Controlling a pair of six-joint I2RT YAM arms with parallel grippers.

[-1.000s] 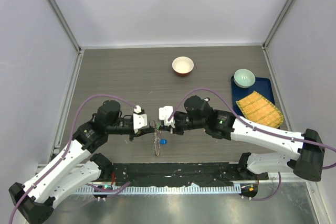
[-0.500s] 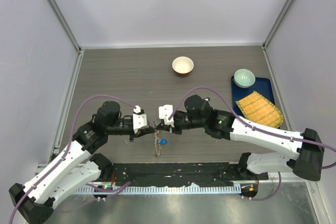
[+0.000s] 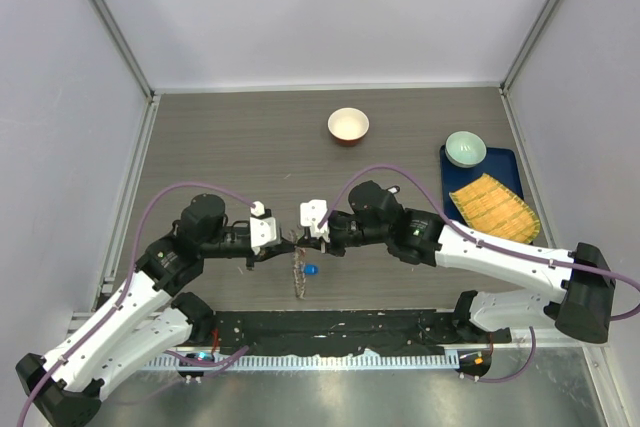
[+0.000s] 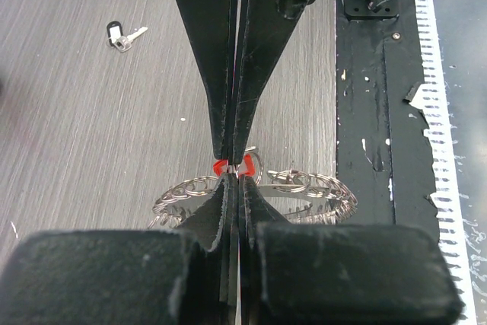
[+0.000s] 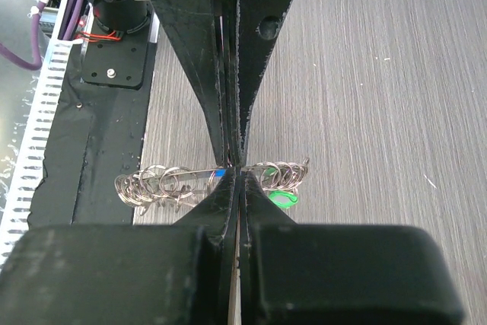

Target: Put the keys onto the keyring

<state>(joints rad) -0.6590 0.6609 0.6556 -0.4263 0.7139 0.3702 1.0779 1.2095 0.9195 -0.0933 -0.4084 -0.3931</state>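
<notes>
The red key goes down to the bare tabletop below the keyring [image 3: 298, 272] next, since there is open room. My right gripper lowers it there, away from the keyring, and releases it.
The keyring [image 3: 298, 272] hangs edge-on under the two grippers where they meet. It is a thin grey ring fringed with small silver rings, and also shows in the left wrist view [image 4: 308, 186] and the right wrist view [image 5: 163, 182]. My left gripper [image 3: 291, 244] [image 4: 232, 178] is shut, with the ring's band at its tips. My right gripper [image 3: 305, 241] [image 5: 235, 172] is shut, tip to tip with it, and a red key head [image 4: 221, 166] shows at its tips. A blue key [image 3: 312, 270] and a green key [image 5: 283, 199] hang on the ring. A black key [image 4: 120, 36] lies loose on the table.
A red-and-cream bowl [image 3: 348, 126] stands at the back centre. A blue tray [image 3: 510, 162] at the right holds a pale green bowl [image 3: 465, 148] and a yellow cloth [image 3: 493, 207]. A black mat [image 3: 330, 330] runs along the near edge.
Both grippers and the hanging ring have shifted very slightly to the left. The hold looks unchanged.
</notes>
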